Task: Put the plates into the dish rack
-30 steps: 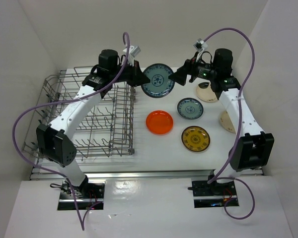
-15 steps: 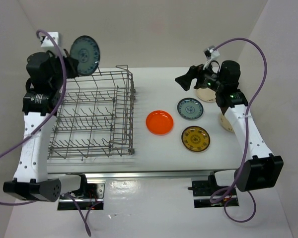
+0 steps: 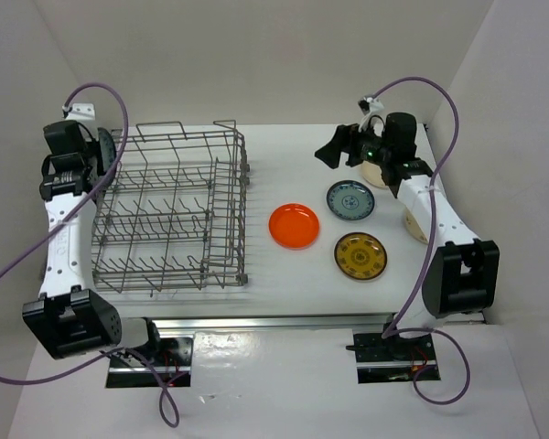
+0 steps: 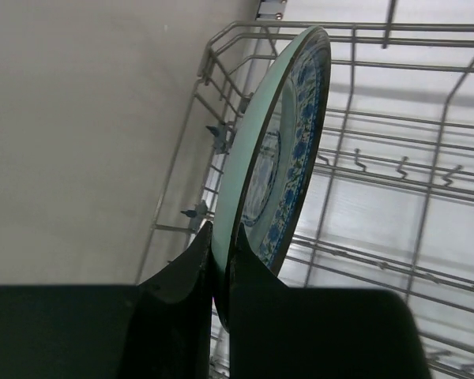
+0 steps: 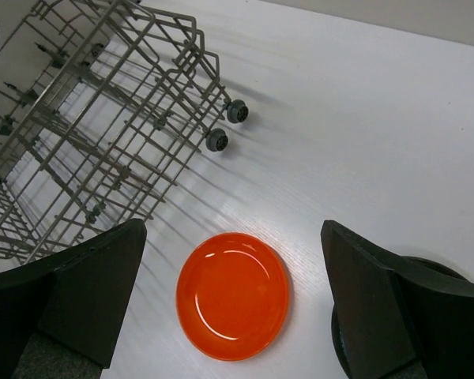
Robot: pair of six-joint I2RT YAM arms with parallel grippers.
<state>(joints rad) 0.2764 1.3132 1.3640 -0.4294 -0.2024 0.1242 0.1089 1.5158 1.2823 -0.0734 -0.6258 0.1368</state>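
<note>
The wire slots in the rack's end by the wall [image 3: 112,194] [image 4: 199,212] are empty, so my left gripper will next lower the plate down into them on its edge and let go of it.
My left gripper [image 4: 221,246] is shut on the lower rim of a blue-green patterned plate [image 4: 283,150]. It holds the plate on edge over the left end of the grey wire dish rack [image 4: 395,181]. From above, this plate [image 3: 106,149] shows edge-on beside the left gripper [image 3: 95,157], at the rack's [image 3: 169,215] far left corner. My right gripper [image 3: 333,152] is open and empty, held above the back right of the table and pointing toward the orange plate [image 5: 233,296]. The orange plate [image 3: 294,225], a second blue-green plate [image 3: 350,199] and the yellow-brown plate [image 3: 360,255] lie flat on the table. Two cream plates [image 3: 377,176] [image 3: 414,225] are partly hidden by the right arm.
The rack [image 5: 87,118] holds no plates and has two small wheels on its right side. White walls close in the table on the left, back and right. The left arm reaches over the rack's left end.
The left arm has carried the blue-green plate from just beyond the rack's far right corner and turned it edge-on at the rack's left end. The right gripper drew back slightly and stays open.
</note>
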